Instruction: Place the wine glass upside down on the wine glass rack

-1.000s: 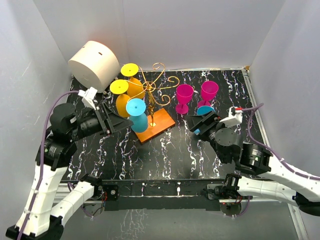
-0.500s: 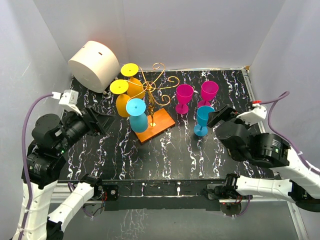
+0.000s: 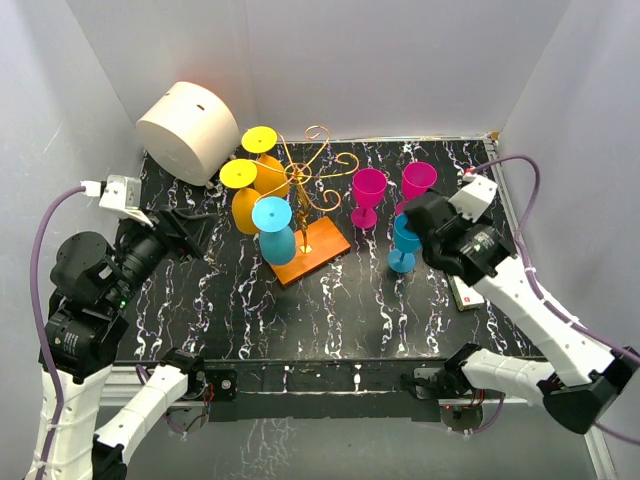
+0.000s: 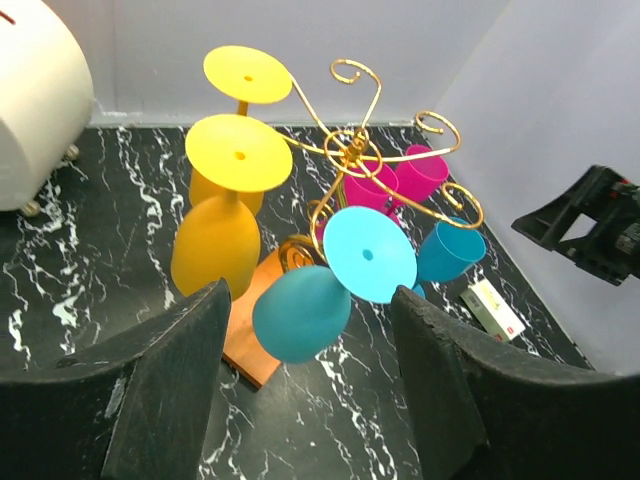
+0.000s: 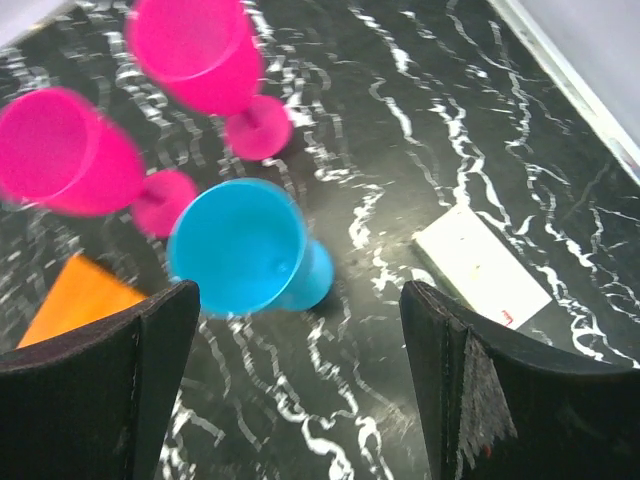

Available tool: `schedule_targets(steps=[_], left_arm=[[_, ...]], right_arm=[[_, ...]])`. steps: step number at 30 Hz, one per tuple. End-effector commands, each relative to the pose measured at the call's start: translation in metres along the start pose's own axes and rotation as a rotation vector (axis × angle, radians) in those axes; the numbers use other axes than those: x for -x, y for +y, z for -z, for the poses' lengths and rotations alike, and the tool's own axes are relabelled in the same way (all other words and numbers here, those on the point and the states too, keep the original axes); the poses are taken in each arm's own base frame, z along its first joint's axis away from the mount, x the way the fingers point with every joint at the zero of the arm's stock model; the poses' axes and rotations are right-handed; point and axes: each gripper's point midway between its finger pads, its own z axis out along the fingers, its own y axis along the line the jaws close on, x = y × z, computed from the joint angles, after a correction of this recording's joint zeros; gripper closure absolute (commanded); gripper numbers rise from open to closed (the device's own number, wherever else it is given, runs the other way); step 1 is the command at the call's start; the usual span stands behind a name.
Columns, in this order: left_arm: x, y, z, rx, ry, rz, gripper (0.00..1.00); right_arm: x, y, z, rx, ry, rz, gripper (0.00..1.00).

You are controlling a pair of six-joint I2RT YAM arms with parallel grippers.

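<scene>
My right gripper comes down next onto the upright blue glass's rim (image 3: 418,242) (image 5: 302,246) on the side by the white box, straddling the glass's side.
The wine glass rack (image 3: 306,176) is gold wire with scroll arms on an orange wooden base (image 3: 322,254). Two yellow glasses (image 3: 245,200) and one blue glass (image 3: 276,236) hang upside down from it; the rack also shows in the left wrist view (image 4: 352,150). An upright blue wine glass (image 3: 403,243) stands right of the base, seen from above in the right wrist view (image 5: 240,245). My right gripper (image 5: 300,390) is open and empty above it. My left gripper (image 4: 310,400) is open and empty, left of the rack in the top view (image 3: 196,232).
Two upright magenta glasses (image 3: 368,190) (image 3: 418,180) stand behind the blue one. A small white box (image 3: 465,292) lies at the right. A large white cylinder (image 3: 188,132) sits at the back left. Grey walls enclose the table.
My left gripper has drawn back to the left, away from the rack. My right arm has let the upright blue glass stand free, lifted and swung up over it.
</scene>
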Motion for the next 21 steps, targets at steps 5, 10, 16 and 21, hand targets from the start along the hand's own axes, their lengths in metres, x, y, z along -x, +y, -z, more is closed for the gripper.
schedule_targets(steps=[5, 10, 16, 21], left_arm=[[0.035, -0.015, -0.008, -0.066, -0.116, -0.048, 0.35], [0.042, -0.03, -0.015, -0.136, -0.102, -0.053, 0.34], [0.05, -0.038, -0.019, -0.181, -0.123, -0.055, 0.34], [0.048, -0.049, -0.027, -0.236, -0.09, -0.017, 0.34]], right_arm=[[0.006, 0.003, -0.064, 0.065, 0.098, -0.008, 0.27], [-0.006, 0.002, -0.085, 0.065, 0.157, 0.004, 0.43], [-0.036, -0.008, -0.107, 0.052, 0.225, 0.049, 0.5], [-0.053, -0.001, -0.119, 0.106, 0.287, 0.081, 0.67]])
